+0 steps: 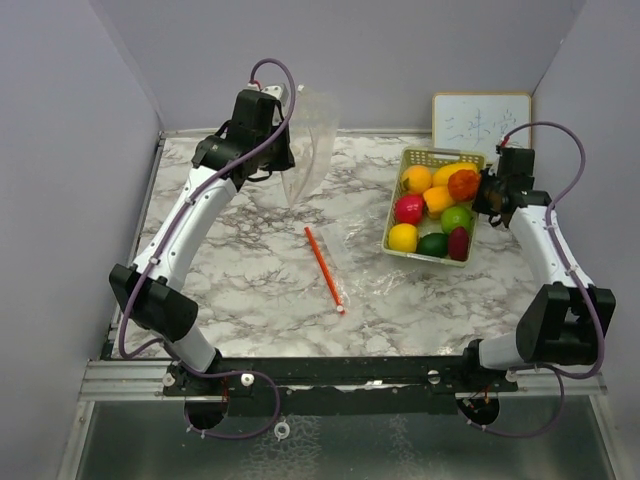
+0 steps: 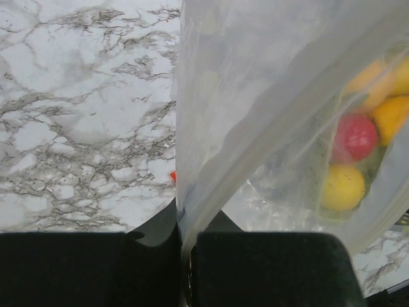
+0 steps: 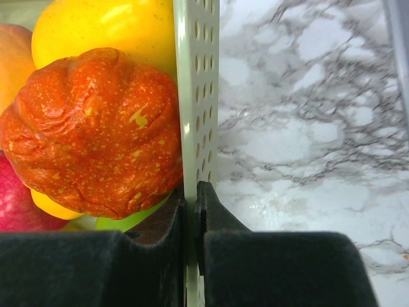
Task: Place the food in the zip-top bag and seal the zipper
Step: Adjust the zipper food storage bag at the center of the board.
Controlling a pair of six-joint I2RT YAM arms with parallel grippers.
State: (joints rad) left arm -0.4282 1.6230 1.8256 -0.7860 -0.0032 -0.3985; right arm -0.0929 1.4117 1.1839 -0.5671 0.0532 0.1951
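Next, my right gripper carries the basket [image 1: 425, 155] of food to the left in the top view, onto the marble nearer the bag, and releases it.
The clear zip-top bag [image 1: 312, 150] hangs from my left gripper [image 1: 283, 168], which is shut on its edge and holds it above the table's far left; its wall fills the left wrist view [image 2: 255, 96] above the gripper [image 2: 185, 256]. An orange-red zipper strip [image 1: 325, 265] lies on the marble. The food sits in the pale green basket [image 1: 425, 155]: a yellow fruit [image 1: 403, 237], a red one [image 1: 408, 209], a bumpy orange-red one [image 1: 462, 184] [image 3: 96, 128], green, dark red. My right gripper [image 1: 483, 190] [image 3: 190, 204] is shut on the basket's right wall [image 3: 198, 96].
A small whiteboard [image 1: 480, 118] leans on the back wall behind the basket. Grey walls close in the table on three sides. Fruits show blurred through the bag in the left wrist view [image 2: 354, 137]. The marble top [image 1: 250, 270] spreads between the arms.
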